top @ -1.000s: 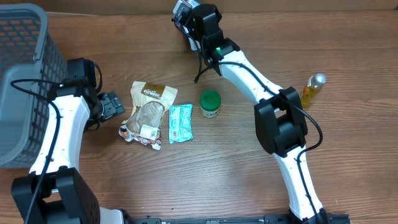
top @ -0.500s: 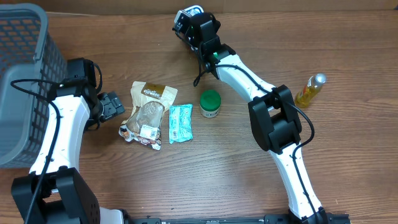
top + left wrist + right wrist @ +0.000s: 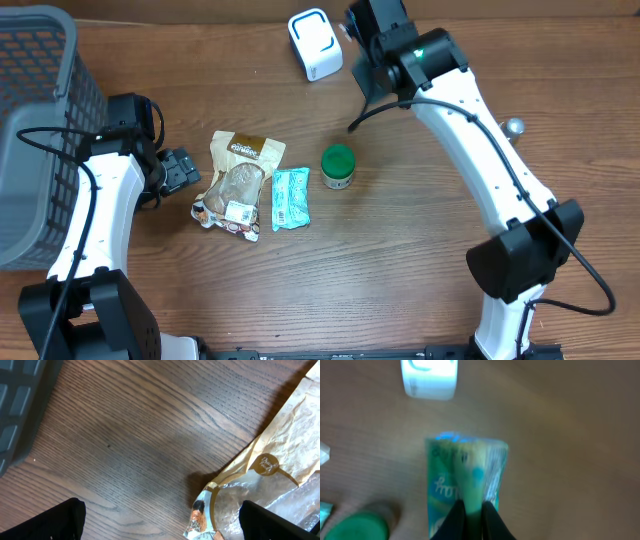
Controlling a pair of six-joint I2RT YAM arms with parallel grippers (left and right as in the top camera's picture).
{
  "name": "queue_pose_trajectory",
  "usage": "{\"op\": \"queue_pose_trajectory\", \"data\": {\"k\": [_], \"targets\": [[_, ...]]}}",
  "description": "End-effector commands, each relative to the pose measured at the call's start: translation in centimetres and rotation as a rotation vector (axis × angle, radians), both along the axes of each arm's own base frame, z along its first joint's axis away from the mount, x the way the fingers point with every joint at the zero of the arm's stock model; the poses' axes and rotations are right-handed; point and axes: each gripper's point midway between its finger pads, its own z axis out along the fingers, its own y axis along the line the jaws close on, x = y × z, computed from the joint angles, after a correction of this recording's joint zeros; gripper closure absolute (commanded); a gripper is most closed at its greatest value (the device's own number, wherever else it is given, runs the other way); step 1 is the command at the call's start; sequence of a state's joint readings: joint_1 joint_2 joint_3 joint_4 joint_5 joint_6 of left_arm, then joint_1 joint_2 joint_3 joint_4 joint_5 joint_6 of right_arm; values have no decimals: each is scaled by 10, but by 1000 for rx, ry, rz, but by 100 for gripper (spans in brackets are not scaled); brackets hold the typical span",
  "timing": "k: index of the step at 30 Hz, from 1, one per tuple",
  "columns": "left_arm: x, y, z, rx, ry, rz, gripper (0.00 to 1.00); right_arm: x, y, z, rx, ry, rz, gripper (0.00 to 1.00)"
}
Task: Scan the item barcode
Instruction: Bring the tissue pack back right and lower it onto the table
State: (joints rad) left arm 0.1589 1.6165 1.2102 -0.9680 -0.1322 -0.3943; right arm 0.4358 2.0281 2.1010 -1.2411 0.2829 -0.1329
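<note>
My right gripper should swing the packet back and down to the bare open wood, below and right in the overhead view, and release.
My right gripper is shut on a teal and green packet, which hangs upright between the dark fingers. The white barcode scanner lies beyond it to the left, and it stands at the table's back, just left of my right arm's wrist. From overhead the arm hides the held packet. My left gripper stands open and low over the wood, with a brown snack bag at the right of its wrist view. It shows from overhead beside that bag.
A second teal packet lies flat beside the snack bag. A green-lidded jar stands mid-table. A grey mesh basket fills the left edge. A yellow bottle peeks out behind my right arm.
My right arm has swung to the right, away from above the scanner, uncovering it. The packet stays in its grip. The left arm has not moved.
</note>
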Motion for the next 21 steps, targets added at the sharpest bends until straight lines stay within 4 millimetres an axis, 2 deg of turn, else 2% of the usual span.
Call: {"op": "queue_pose_trajectory", "data": {"k": [1, 3, 5, 9, 13, 15, 19, 21], "targets": [[-1, 2, 5, 6, -18, 17, 0, -25, -16, -38, 114, 209, -198, 91], [-1, 2, 5, 6, -18, 18, 0, -43, -35, -52, 93, 317, -296, 91], [-1, 2, 5, 6, -18, 18, 0, -53, -49, -63, 81, 370, -368, 91], [-1, 2, 5, 6, -18, 17, 0, -63, -65, -83, 53, 429, -404, 91], [-1, 2, 5, 6, -18, 17, 0, -79, -74, -106, 20, 501, -427, 81], [-1, 2, 5, 6, -18, 17, 0, -89, -73, -116, 20, 547, -430, 79], [-1, 2, 5, 6, -18, 17, 1, -98, -76, -135, 4, 575, -439, 78], [-1, 2, 5, 6, -18, 17, 0, -99, -80, -154, 0, 570, -444, 78]]}}
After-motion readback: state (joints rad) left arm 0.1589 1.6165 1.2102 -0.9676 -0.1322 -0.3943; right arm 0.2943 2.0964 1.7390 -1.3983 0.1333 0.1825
